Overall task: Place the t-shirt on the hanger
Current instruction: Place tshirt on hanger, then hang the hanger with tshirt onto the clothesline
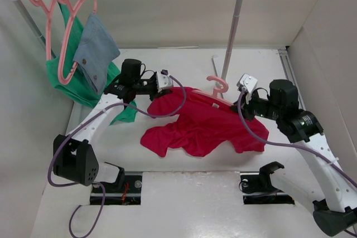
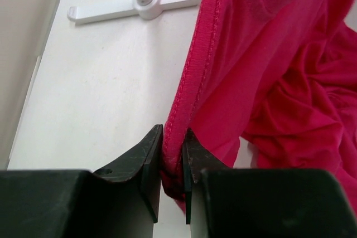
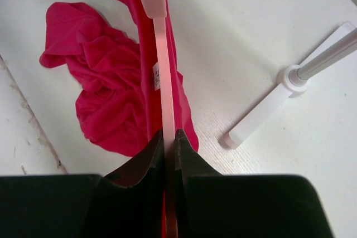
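Note:
The hanger goes up and outward in my right gripper next, its hook goes over the bar's bare end, which lies above and outward, and my gripper releases.
The crimson t-shirt (image 1: pixel 201 124) lies crumpled on the white table between the two arms. My left gripper (image 1: pixel 166 86) is shut on its stitched hem (image 2: pixel 187 76) at the shirt's left top edge, and the fabric (image 2: pixel 279 59) hangs away to the right. My right gripper (image 1: pixel 239 103) is shut on the salmon-pink hanger (image 3: pixel 163 82), whose hook (image 1: pixel 218 85) curls up just left of the rack pole. The rest of the hanger lies over or in the shirt, mostly hidden. The white neck label (image 3: pixel 157 76) shows beside the hanger bar.
A clothes rack (image 1: pixel 234 23) stands at the back; its foot (image 2: pixel 146 3) is near the shirt and also shows in the right wrist view (image 3: pixel 290 90). On the rail at left hang pink hangers (image 1: pixel 67 32) with a green garment (image 1: pixel 72 79) and a grey-blue one (image 1: pixel 96 48). Walls close in on both sides.

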Controlling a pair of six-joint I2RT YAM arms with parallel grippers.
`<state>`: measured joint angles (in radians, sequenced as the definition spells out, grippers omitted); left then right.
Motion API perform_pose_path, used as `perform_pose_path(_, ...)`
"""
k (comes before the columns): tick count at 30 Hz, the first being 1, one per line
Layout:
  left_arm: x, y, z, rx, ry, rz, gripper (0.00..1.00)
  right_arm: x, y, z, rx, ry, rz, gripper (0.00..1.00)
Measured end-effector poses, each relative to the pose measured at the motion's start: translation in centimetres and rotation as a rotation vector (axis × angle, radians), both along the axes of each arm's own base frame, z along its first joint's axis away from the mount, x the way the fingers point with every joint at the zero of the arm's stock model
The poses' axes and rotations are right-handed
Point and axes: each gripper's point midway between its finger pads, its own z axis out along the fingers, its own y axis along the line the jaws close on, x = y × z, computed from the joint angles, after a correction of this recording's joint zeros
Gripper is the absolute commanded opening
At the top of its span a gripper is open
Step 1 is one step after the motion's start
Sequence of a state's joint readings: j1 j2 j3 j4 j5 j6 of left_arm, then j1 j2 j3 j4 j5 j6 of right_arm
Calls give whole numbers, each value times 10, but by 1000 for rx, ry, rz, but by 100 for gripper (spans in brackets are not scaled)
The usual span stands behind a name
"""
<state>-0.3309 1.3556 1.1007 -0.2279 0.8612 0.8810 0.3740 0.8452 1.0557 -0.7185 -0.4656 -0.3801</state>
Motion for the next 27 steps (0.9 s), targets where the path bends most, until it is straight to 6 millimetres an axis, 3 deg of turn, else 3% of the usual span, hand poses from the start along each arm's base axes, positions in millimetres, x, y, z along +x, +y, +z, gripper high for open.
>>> perform_pose_path(10,10,4,8,-24,-3,37,0,-7,-5,20,-16,31,-15,0)
perform_pose_path(13,12,5,10,-27,-3,49,46,-8,-6,27,-20,39,-16,0)
perform_pose_path(14,20,12,10,-12,-9,92,56,-11,-9,28,-27,53,-28,0)
perform_pose_path(15,27,21,10,-3,-6,132,73,-12,-13,32,-33,61,-48,0)
perform_pose_path(18,43,44,11,3,27,232,88,-10,-23,54,-30,54,-115,0)
perform_pose_path(20,44,47,16,-10,47,254,94,-3,-26,75,-14,27,-154,0)
perform_pose_path(27,32,36,27,-53,119,245,94,36,-23,160,37,-75,-257,0)
